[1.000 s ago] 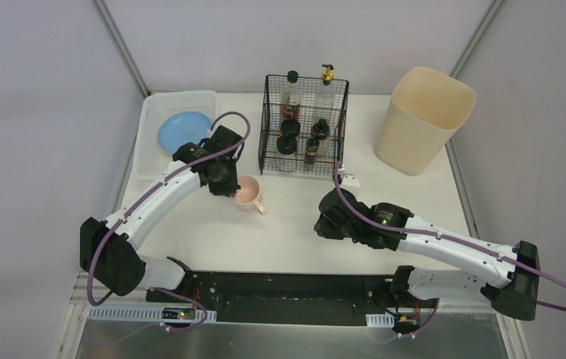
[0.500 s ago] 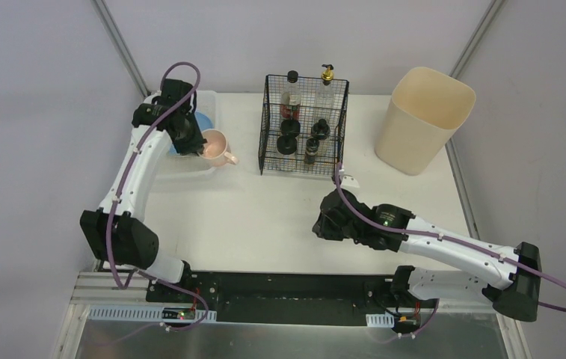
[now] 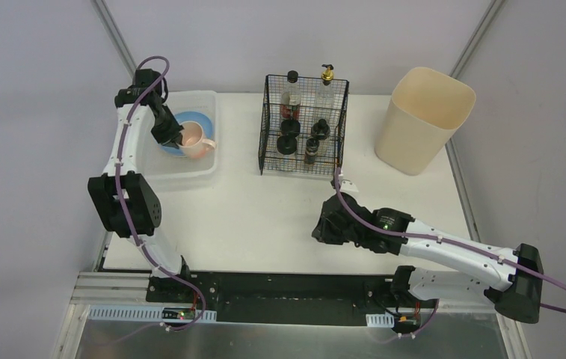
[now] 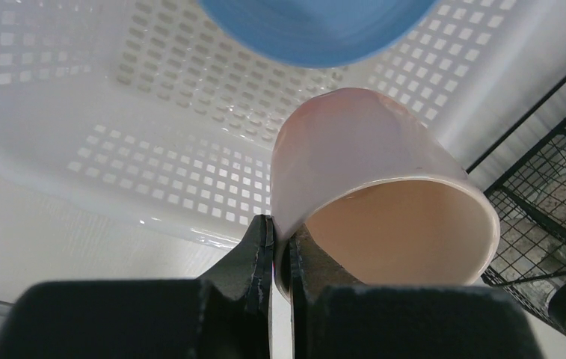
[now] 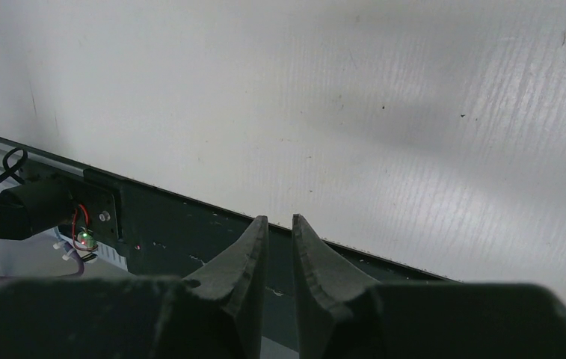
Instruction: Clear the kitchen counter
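The tray's open near end (image 3: 178, 165) (image 4: 208, 108) is below my left gripper and nearer my base, so I will move my left gripper back and down to release the pink mug.
My left gripper (image 3: 176, 137) is shut on the rim of a pink mug (image 3: 197, 140) and holds it tilted over the translucent white tray (image 3: 184, 179) at the counter's back left. In the left wrist view the fingers (image 4: 280, 233) pinch the mug's wall (image 4: 369, 164) above the tray's perforated floor (image 4: 152, 149), near a blue plate (image 4: 317, 30). The plate (image 3: 192, 118) lies in the tray. My right gripper (image 3: 323, 228) is slightly open and empty, low over the white kitchen counter (image 3: 265, 217) near its front edge (image 5: 279, 221).
A black wire rack (image 3: 303, 123) with bottles stands at the back centre, close to the tray's right side (image 4: 556, 202). A beige bin (image 3: 422, 120) stands at the back right. A dark rail (image 5: 175, 224) runs along the counter's near edge.
My left arm has swung the mug from mid-counter back and left, to above the tray beside the blue plate. The right arm has barely moved.
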